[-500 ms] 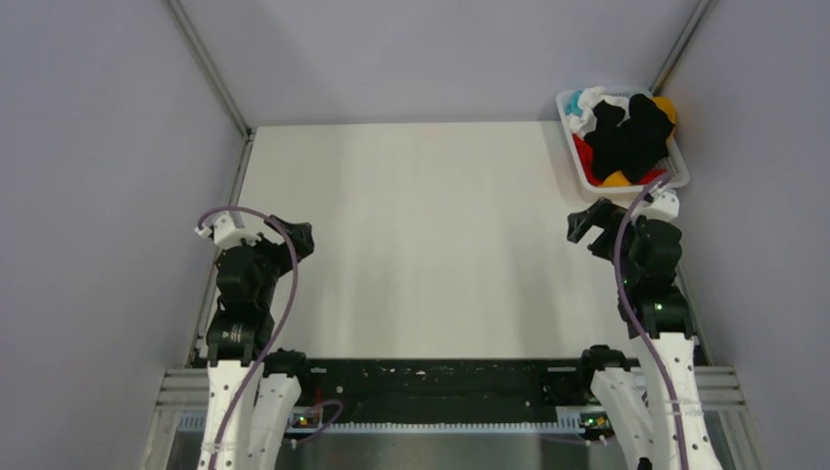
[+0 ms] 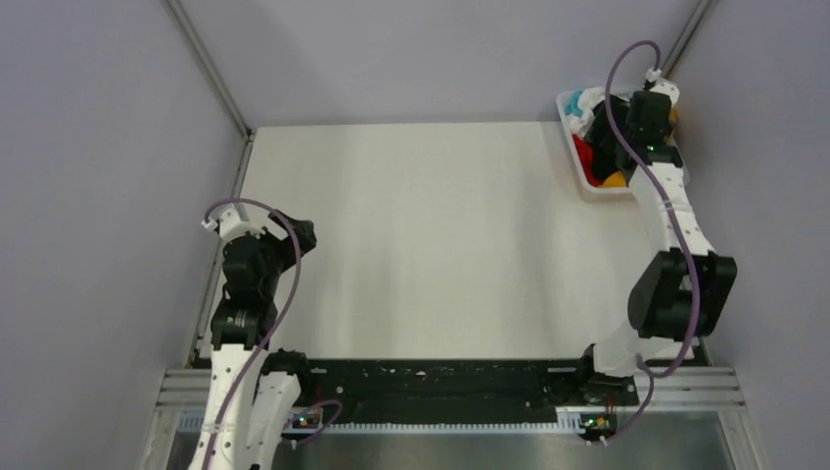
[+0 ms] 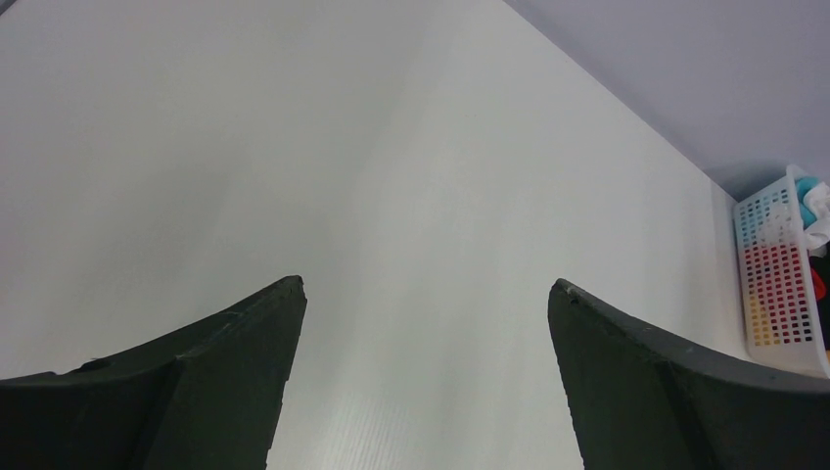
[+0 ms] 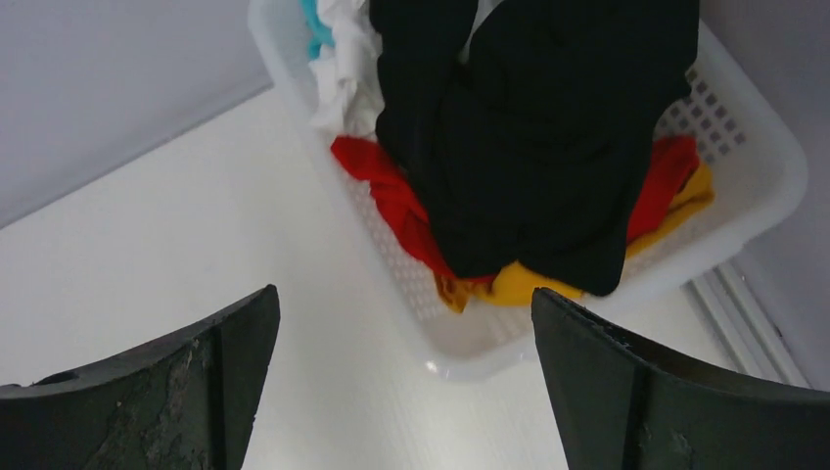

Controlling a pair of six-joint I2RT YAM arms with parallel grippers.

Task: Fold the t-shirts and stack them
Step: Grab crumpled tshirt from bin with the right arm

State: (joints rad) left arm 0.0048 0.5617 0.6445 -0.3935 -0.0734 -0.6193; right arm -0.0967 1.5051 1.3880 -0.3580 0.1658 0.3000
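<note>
The folds of the black shirt (image 4: pixel 529 147) lie uncovered atop the heap, and my right gripper will first go outward past the basket's near corner to come down there.
The t-shirts lie in a crumpled heap in a white slatted basket (image 4: pixel 489 357) at the table's far right corner. The black shirt (image 4: pixel 529 147) is on top, over the red shirt (image 4: pixel 391 206) and the orange-yellow shirt (image 4: pixel 519 284), with the white shirt (image 4: pixel 343 78) and the light blue shirt (image 4: pixel 311 24) at the far side. My right gripper (image 4: pixel 403 292) is open and empty, hovering above the basket's near corner; in the top view the right gripper (image 2: pixel 631 147) covers part of the heap. My left gripper (image 3: pixel 428 282) is open and empty over bare table at the left (image 2: pixel 299 235).
The basket (image 2: pixel 587 184) stands against the right wall beside a metal frame post (image 2: pixel 685 39). The white table (image 2: pixel 421 235) spans between grey walls. In the left wrist view the basket (image 3: pixel 778 284) shows at the far right.
My right arm has stretched from the table's right side out to the far corner, and its gripper is now over the basket. The left arm has barely moved.
</note>
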